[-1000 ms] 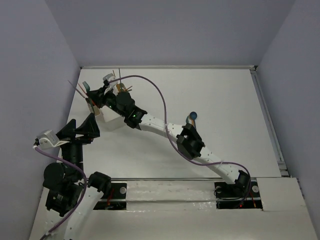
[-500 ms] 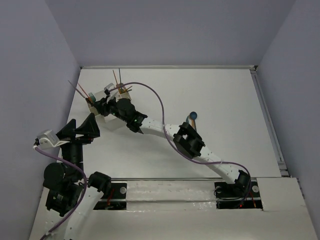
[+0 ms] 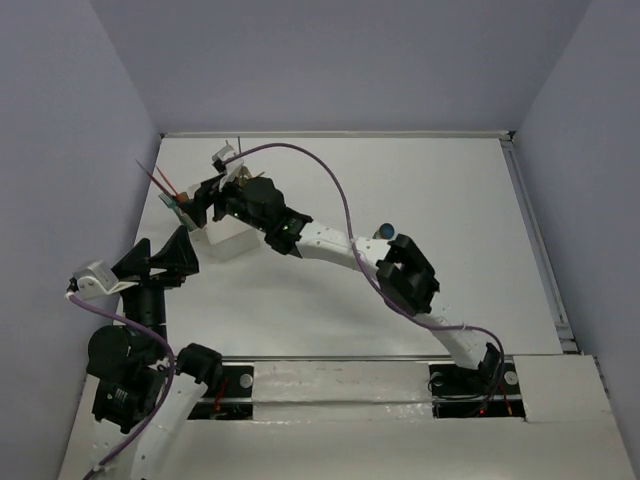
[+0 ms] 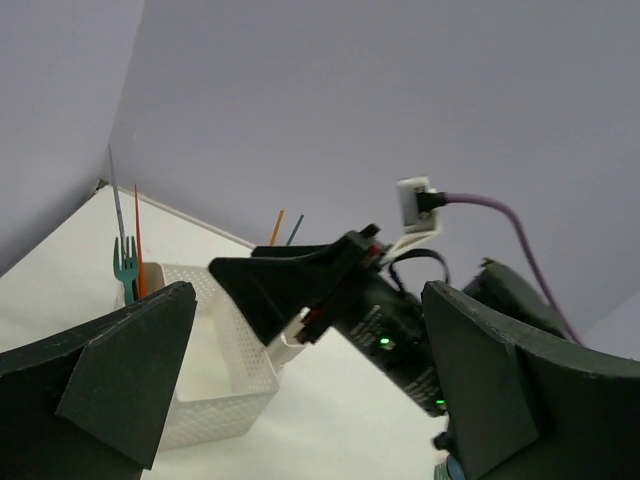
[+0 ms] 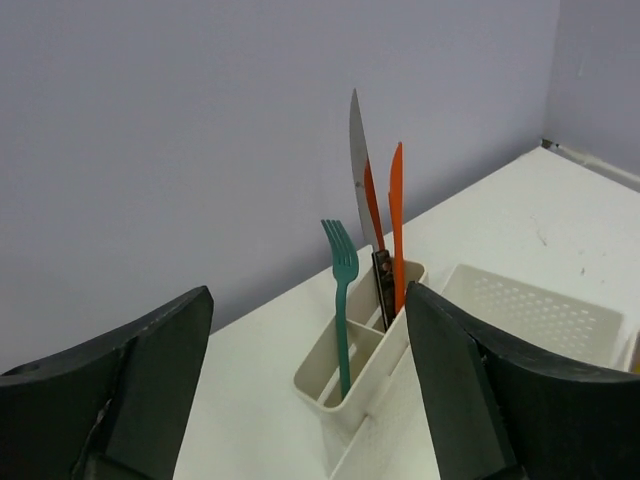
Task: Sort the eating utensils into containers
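Note:
The spoon's bowl is far to the right of my right gripper in the top view, by the arm's elbow, so my right gripper should next swing to the right in the top view and down beside the spoon's bowl.
The white container (image 3: pixel 232 242) stands at the table's far left. In its narrow end compartment (image 5: pixel 352 372) a teal fork (image 5: pixel 342 296) stands upright, beside an orange knife (image 5: pixel 396 222) and a silver knife (image 5: pixel 357 165). My right gripper (image 5: pixel 310 330) hovers just short of that end, open, with nothing between its fingers; from above the right gripper (image 3: pixel 197 200) sits over the container. My left gripper (image 3: pixel 162 252) is open in front of the container (image 4: pixel 215 400), holding nothing. The left wrist view shows the fork (image 4: pixel 125 266) and two stick tips (image 4: pixel 279 227) behind the right gripper. A teal spoon (image 3: pixel 385 230) lies under the right arm's elbow.
The side wall runs close along the container's left. My right arm (image 3: pixel 330 245) stretches diagonally across the table, its purple cable (image 3: pixel 340 200) looping above it. A raised rail (image 3: pixel 530 230) borders the table's right edge.
My right gripper has gone from shut to open over the container's end. The teal fork it carried now stands in the narrow compartment. The right elbow swung right; the left arm stayed still.

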`<state>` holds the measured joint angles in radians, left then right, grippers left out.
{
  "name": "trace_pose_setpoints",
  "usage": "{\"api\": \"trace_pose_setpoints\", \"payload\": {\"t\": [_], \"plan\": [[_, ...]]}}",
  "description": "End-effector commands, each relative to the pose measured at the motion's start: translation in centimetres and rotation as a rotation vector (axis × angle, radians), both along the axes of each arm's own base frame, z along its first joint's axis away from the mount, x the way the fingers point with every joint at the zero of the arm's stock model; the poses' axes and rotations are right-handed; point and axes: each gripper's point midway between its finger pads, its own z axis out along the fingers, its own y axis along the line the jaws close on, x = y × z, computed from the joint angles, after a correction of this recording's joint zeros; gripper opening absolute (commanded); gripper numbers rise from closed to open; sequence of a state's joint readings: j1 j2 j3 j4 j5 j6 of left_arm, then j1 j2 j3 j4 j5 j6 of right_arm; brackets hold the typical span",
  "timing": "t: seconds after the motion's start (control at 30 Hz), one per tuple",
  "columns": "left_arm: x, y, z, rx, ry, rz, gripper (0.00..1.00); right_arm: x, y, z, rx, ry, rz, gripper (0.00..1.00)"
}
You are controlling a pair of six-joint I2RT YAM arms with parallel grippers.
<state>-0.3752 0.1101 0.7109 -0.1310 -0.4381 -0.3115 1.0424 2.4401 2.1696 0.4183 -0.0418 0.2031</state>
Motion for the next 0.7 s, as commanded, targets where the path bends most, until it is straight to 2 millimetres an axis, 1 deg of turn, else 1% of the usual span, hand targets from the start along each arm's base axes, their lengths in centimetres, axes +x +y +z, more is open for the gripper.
{"api": "trace_pose_setpoints", "payload": {"t": [0.0,0.03,0.07,0.1,0.13,0.17,0.2,0.23,0.27,0.3,0.37,0.4,0.43,0.5,0.53,0.67], "plan": [[0.2,0.0,0.5,0.006,-0.024,0.005,0.99,-2.7,-5.1,9.2,0.086,-0.021,-0.037,0.80],[0.3,-0.1,0.4,0.012,-0.019,0.001,0.99,-2.2,-6.7,5.5,0.001,0.032,-0.074,0.74],[0.3,-0.2,0.4,0.014,-0.018,-0.003,0.99,-1.9,-8.5,3.8,-0.071,0.071,-0.105,0.70],[0.4,-0.3,0.3,0.016,-0.017,-0.004,0.99,-1.6,-10.4,2.8,-0.120,0.101,-0.144,0.63],[0.3,-0.4,0.4,0.016,-0.019,-0.010,0.99,-1.3,-13.6,4.3,-0.126,0.123,-0.212,0.57],[0.2,-0.4,0.4,0.016,-0.024,-0.016,0.99,-1.5,-16.0,0.0,-0.206,0.223,-0.242,0.52],[0.2,-0.5,0.4,0.019,-0.025,-0.020,0.99,-1.0,-20.2,-0.5,-0.255,0.288,-0.292,0.47],[0.2,-0.5,0.4,0.019,-0.024,-0.018,0.99,-0.8,-22.6,-2.3,-0.267,0.378,-0.336,0.37],[0.2,-0.5,0.4,0.019,-0.026,-0.020,0.99,-1.8,-26.5,-8.0,-0.390,0.496,-0.387,0.35],[0.2,-0.7,0.5,0.019,-0.028,-0.032,0.99,-0.9,-30.4,-7.6,-0.354,0.554,-0.452,0.35],[0.2,-0.9,0.5,0.022,-0.031,-0.040,0.99,-1.3,-34.4,-10.2,-0.412,0.615,-0.519,0.34],[0.2,-0.9,0.5,0.023,-0.031,-0.045,0.99,-1.4,-37.6,-12.4,-0.486,0.662,-0.596,0.34],[0.2,-1.0,0.5,0.024,-0.032,-0.048,0.99,-1.4,-38.8,-12.9,-0.515,0.673,-0.626,0.34],[0.3,-1.1,0.4,0.027,-0.027,-0.051,0.99,-1.8,-40.3,-14.3,-0.580,0.708,-0.644,0.34],[0.4,-1.1,0.4,0.027,-0.025,-0.049,0.99,-1.3,-41.2,-15.0,-0.603,0.722,-0.657,0.33],[0.5,-1.4,0.3,0.033,-0.018,-0.059,0.99,-0.5,-43.5,-16.8,-0.657,0.783,-0.705,0.32]]}}
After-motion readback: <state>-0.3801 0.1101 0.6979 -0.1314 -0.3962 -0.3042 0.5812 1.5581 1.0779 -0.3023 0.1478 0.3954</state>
